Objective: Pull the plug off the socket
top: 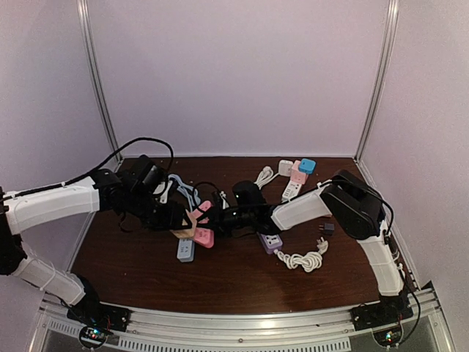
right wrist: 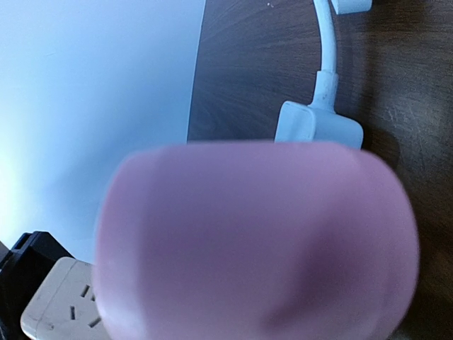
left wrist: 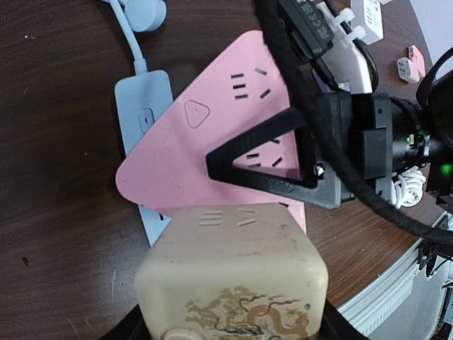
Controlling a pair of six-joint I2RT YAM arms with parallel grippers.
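The table to the left of the left gripper in the top view is bare, so the left gripper should next pull away from the pink power strip and go down there.
My left gripper [top: 178, 220] is shut on a beige cube socket with a dragon print [left wrist: 233, 276]; its dark fingers show only at the cube's lower corners. The cube sits against the near edge of a pink triangular power strip [left wrist: 212, 134], and I cannot tell if they are joined. My right gripper [top: 222, 218] reaches in from the right. One black triangular finger [left wrist: 265, 166] lies across the strip's top face. In the right wrist view a blurred pink body [right wrist: 255, 241] fills the jaws and hides the fingers, with the beige cube [right wrist: 56, 304] at lower left.
A light blue power strip [left wrist: 141, 113] lies under the pink one, its cable running back. A purple adapter [top: 270, 243] with a coiled white cable [top: 304, 258], a small black adapter [top: 327, 228] and white and pink strips [top: 293, 183] lie on the right. A white adapter [right wrist: 311, 124] lies nearby.
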